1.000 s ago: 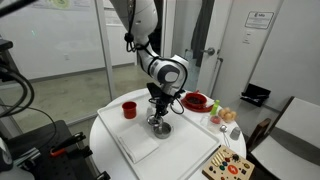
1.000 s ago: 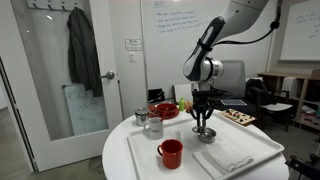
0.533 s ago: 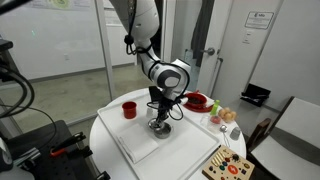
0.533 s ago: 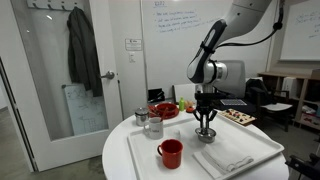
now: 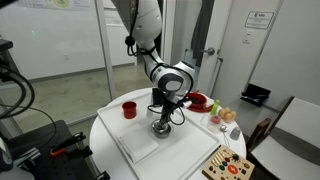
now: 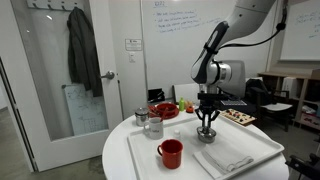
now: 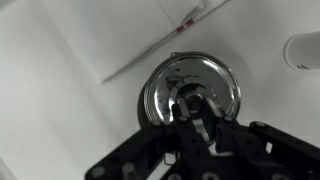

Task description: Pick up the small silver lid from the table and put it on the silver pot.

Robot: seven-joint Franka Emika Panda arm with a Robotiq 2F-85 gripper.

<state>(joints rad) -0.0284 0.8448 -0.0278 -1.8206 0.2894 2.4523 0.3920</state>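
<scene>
I will lower the lid with my gripper onto the rim of the silver pot point(image 6: 207, 138) directly below, easing away from the folded white cloth, and release the knob.
The small silver lid point(image 7: 190, 95) is a shiny round disc that fills the middle of the wrist view. It lies directly under my gripper point(image 7: 195, 112), whose fingertips are drawn together on the knob at its centre. In both exterior views the gripper point(image 5: 163, 115) point(image 6: 206, 124) points straight down on a low silver round body point(image 5: 160, 128) point(image 6: 206, 136) on the white tray point(image 6: 260, 150). That body looks like the silver pot with the lid on top. I cannot tell the two apart, and the pot's hollow is hidden.
A red cup point(image 6: 170, 152) point(image 5: 129, 109) stands on the tray, and a folded white cloth point(image 6: 225, 160) point(image 7: 150, 45) lies next to the gripper. A white mug point(image 6: 153, 126), a small silver vessel point(image 6: 141, 116) and a red bowl point(image 6: 165, 109) stand behind. A wooden board point(image 5: 228, 165) lies at the table's edge.
The gripper and wrist have shifted slightly sideways over the tray, staying low over the silver piece. The jaws stay closed.
</scene>
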